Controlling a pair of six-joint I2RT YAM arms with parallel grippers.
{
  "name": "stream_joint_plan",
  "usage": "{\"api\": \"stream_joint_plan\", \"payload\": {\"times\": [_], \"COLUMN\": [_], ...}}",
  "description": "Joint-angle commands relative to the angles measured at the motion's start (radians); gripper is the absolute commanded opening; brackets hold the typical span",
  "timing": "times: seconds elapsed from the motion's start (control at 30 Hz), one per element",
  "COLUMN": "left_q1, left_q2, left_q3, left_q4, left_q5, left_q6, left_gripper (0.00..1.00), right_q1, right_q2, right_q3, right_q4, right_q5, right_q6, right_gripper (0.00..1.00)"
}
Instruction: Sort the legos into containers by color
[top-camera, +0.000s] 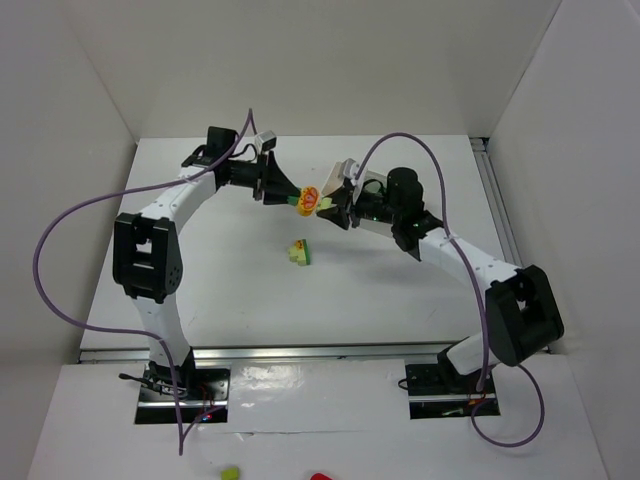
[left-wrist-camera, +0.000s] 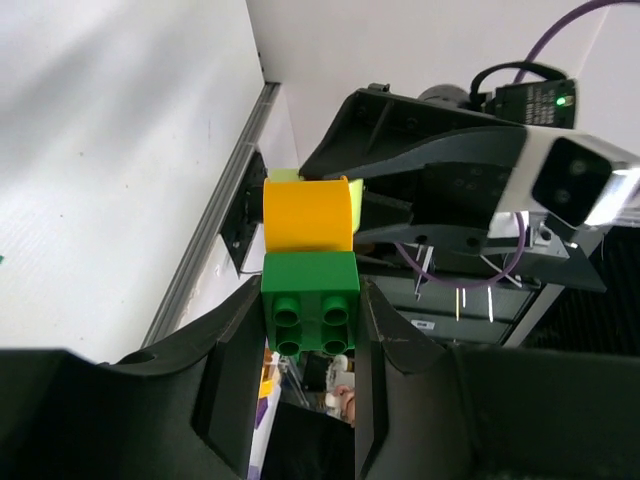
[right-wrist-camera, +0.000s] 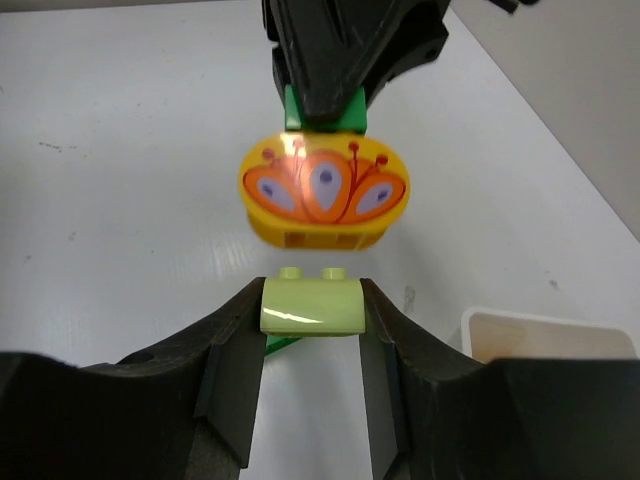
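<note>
Next, my right gripper will turn downward over the white container to release the lego, since the container lies below it and to its right in the top view.
My left gripper is shut on a dark green lego with an orange-yellow lego stuck on its far end, held above the table. In the right wrist view that orange-yellow lego has a printed flower face. My right gripper faces it and is shut on a pale yellow-green lego, studs toward the orange one, with a small gap between them. Both jaw pairs press flat on their bricks. A corner of the white container shows at lower right, under the right arm.
A small stack of pale yellow and green legos lies on the white table just in front of the grippers. White walls enclose the table on three sides. Purple cables loop off both arms.
</note>
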Motion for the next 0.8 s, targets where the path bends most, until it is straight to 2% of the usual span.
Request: {"api": "stream_joint_plan", "payload": {"times": [0.0, 0.13, 0.23, 0.37, 0.4, 0.43, 0.5, 0.7, 0.77], "left_q1": [0.058, 0.076, 0.087, 0.087, 0.087, 0.078, 0.067, 0.006, -0.019], "left_q2": [-0.007, -0.019, -0.028, -0.038, -0.038, -0.038, -0.027, 0.001, 0.001], "left_q3": [0.049, 0.029, 0.020, 0.009, 0.018, 0.038, 0.068, 0.149, 0.164], "left_q4": [0.010, 0.010, 0.021, -0.026, -0.047, -0.073, -0.158, -0.248, -0.263], "left_q5": [0.016, -0.011, -0.024, -0.079, -0.106, -0.125, -0.163, -0.269, -0.287], "left_q6": [-0.008, -0.020, -0.021, 0.021, 0.051, 0.073, 0.116, 0.193, 0.219], "left_gripper": [0.00, 0.00, 0.00, 0.00, 0.00, 0.00, 0.00, 0.00, 0.00], "right_q1": [-0.034, -0.034, -0.056, -0.092, -0.093, -0.103, -0.115, -0.126, -0.149], "right_q2": [-0.073, -0.108, -0.154, -0.223, -0.223, -0.237, -0.237, -0.056, -0.010], "right_q3": [-0.039, -0.061, -0.108, -0.157, -0.170, -0.170, -0.141, 0.097, 0.113], "right_q4": [-0.012, -0.030, -0.003, 0.017, 0.017, 0.017, -0.049, -0.346, -0.357], "right_q5": [0.028, 0.056, 0.138, 0.396, 0.539, 0.610, 0.785, 0.992, 1.050], "right_q6": [-0.007, 0.004, 0.039, 0.096, 0.140, 0.166, 0.221, 0.344, 0.412], "right_gripper": [0.11, 0.09, 0.09, 0.09, 0.09, 0.09, 0.11, 0.11, 0.09]}}
